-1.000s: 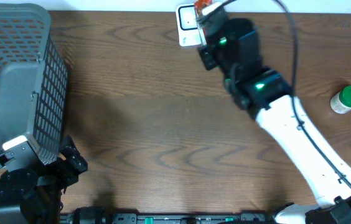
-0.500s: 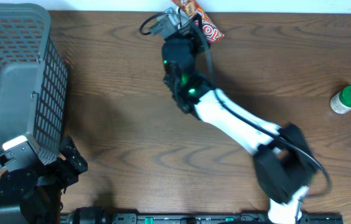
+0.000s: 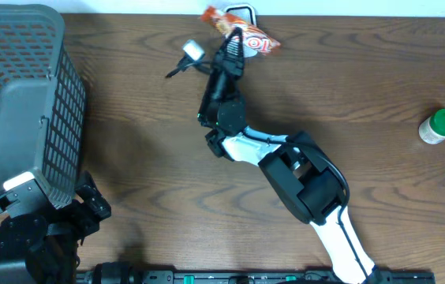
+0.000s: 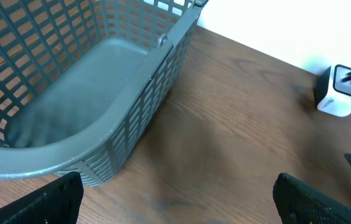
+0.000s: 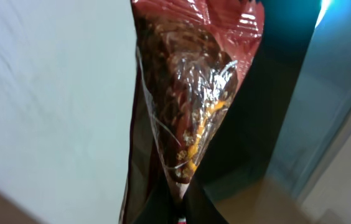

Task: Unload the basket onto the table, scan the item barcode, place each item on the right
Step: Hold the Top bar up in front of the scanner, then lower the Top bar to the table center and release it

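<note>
The wood between the basket and the white link is bare. Next I will bring my right gripper back, turn it toward the basket and lower it to release the packet (image 3: 256, 39).
The item is a red and orange snack packet (image 3: 256, 39), held up at the back edge of the table. My right gripper (image 3: 233, 49) is shut on its lower end. In the right wrist view the packet (image 5: 191, 87) rises straight up from the shut gripper (image 5: 177, 208), its clear window showing brown and yellow snacks. The white scanner (image 3: 241, 9) stands just behind the packet, mostly hidden by it. From the left wrist the scanner (image 4: 337, 98) shows at the far right. My left gripper (image 4: 178, 208) is open and empty, raised at the front left beside the basket.
A grey mesh basket (image 3: 25, 87) stands upright at the left, its rim (image 4: 132, 118) close in front of the left gripper. A green-capped bottle (image 3: 441, 126) stands at the right edge. The right arm's white link (image 3: 317, 189) crosses the table's middle.
The right arm has folded and swung left, turning the packet at the scanner at the back edge. The left arm has stayed still.
</note>
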